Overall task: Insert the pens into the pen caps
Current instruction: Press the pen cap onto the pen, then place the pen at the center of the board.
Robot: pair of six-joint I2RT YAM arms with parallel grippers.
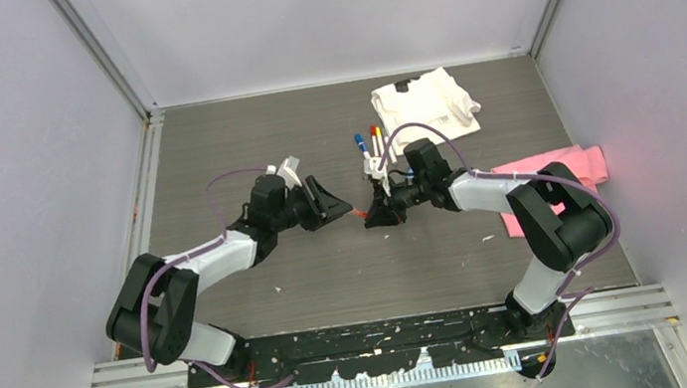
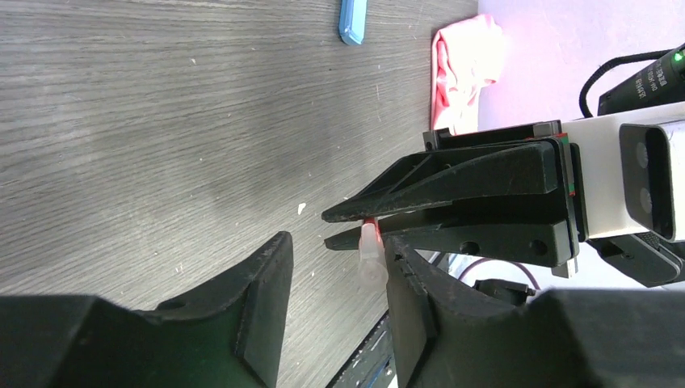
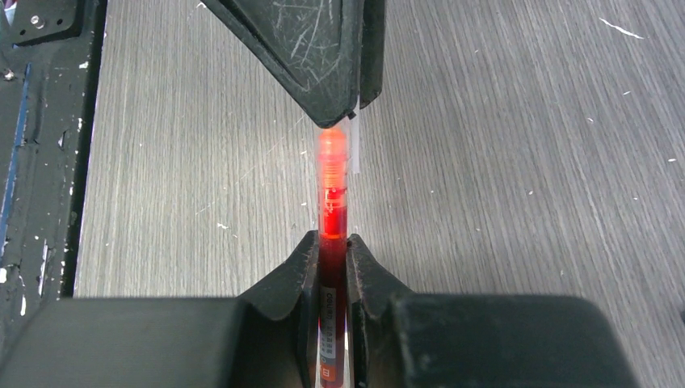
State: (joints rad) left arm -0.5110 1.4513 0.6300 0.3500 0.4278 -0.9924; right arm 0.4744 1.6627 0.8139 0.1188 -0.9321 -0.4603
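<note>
My right gripper turns the red pen outward and down beside the blue-ended pen next, since the cap sits over the pen's tip.
My right gripper (image 3: 331, 242) is shut on a red pen (image 3: 332, 212) and holds it level above the table. A translucent pen cap (image 3: 332, 153) sits over the pen's tip, and its clear end (image 2: 370, 257) rests against one finger of my left gripper (image 2: 335, 242). The left gripper's jaws stand open, with the other finger (image 2: 266, 299) well clear of the cap. From above, the two grippers (image 1: 325, 201) (image 1: 380, 211) face each other at mid-table with the pen (image 1: 359, 212) between them. More pens (image 1: 371, 140), among them ones with blue, red and yellow ends, lie behind them.
A white cloth (image 1: 423, 103) lies at the back right and a pink cloth (image 1: 558, 174) at the right edge. A light blue cap (image 2: 353, 20) lies on the table beyond the grippers. Walls close in the table on three sides.
</note>
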